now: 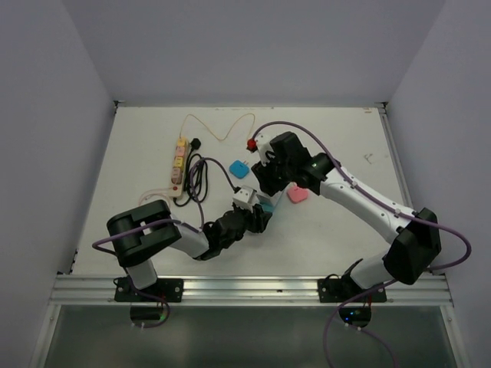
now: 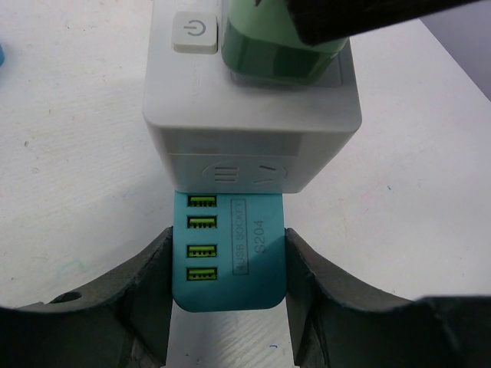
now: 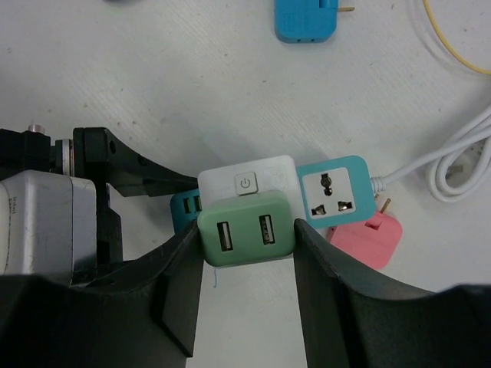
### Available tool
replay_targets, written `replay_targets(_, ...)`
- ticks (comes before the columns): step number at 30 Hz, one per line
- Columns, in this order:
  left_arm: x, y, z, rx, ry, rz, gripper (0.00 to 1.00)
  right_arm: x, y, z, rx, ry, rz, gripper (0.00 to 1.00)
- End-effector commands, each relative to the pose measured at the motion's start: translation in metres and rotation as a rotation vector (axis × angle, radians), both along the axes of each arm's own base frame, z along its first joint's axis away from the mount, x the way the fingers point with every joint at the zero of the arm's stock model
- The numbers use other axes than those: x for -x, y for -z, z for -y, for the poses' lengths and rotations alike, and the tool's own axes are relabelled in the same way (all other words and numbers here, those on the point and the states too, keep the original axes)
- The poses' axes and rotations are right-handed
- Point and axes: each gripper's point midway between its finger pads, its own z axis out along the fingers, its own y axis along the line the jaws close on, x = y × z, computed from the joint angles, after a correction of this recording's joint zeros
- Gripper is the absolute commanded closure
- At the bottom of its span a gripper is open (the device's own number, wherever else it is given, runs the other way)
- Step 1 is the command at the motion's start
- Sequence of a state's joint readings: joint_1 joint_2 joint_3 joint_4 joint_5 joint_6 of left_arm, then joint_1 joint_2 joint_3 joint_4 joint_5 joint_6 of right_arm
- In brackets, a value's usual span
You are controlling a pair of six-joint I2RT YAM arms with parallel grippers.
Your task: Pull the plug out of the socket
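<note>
I need to lift the green plug [image 3: 247, 228] out with my right gripper, cross past the pink plug to the bare tabletop, to the gripper's right in the top view, lower and let go.
The socket is a white cube [image 2: 253, 115] with a power button and a teal USB face [image 2: 230, 253]. It is held up above the white table [image 1: 337, 138] near the middle. My left gripper [image 2: 228, 284] is shut on the teal USB end, one finger on each side. A green two-port plug [image 3: 247, 228] sits in the cube's top face, and my right gripper [image 3: 247, 238] is shut on its two sides. From above, both grippers meet at the socket [image 1: 247, 196], the left gripper [image 1: 257, 216] reaching from the near left and the right gripper [image 1: 268, 184] from the far right.
A pink plug [image 3: 367, 238] lies right beside the socket's teal outlet face [image 3: 334, 192], with a coiled white cable [image 3: 453, 165] to its right. A blue plug [image 1: 238, 168] lies just beyond. A power strip [image 1: 179, 165], a black cable [image 1: 198, 178] and a yellow wire [image 1: 219, 126] lie at the far left.
</note>
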State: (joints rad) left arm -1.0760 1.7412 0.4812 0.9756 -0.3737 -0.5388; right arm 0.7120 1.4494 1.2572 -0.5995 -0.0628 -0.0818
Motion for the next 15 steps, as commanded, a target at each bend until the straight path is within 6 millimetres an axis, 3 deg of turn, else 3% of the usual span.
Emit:
replay_targets(1,0.023,0.073,-0.034,-0.256,0.015,-0.14,1.0,-0.028,-0.112,-0.037,-0.285,0.027,0.208,1.0)
replay_targets(7,0.024,0.064,-0.026,-0.282,0.027,-0.122,1.0,-0.036,-0.1,-0.031,-0.296,0.113,0.212,1.0)
replay_targets(15,0.027,0.046,-0.039,-0.293,0.005,-0.133,1.0,-0.024,-0.071,-0.025,-0.297,0.119,0.167,1.0)
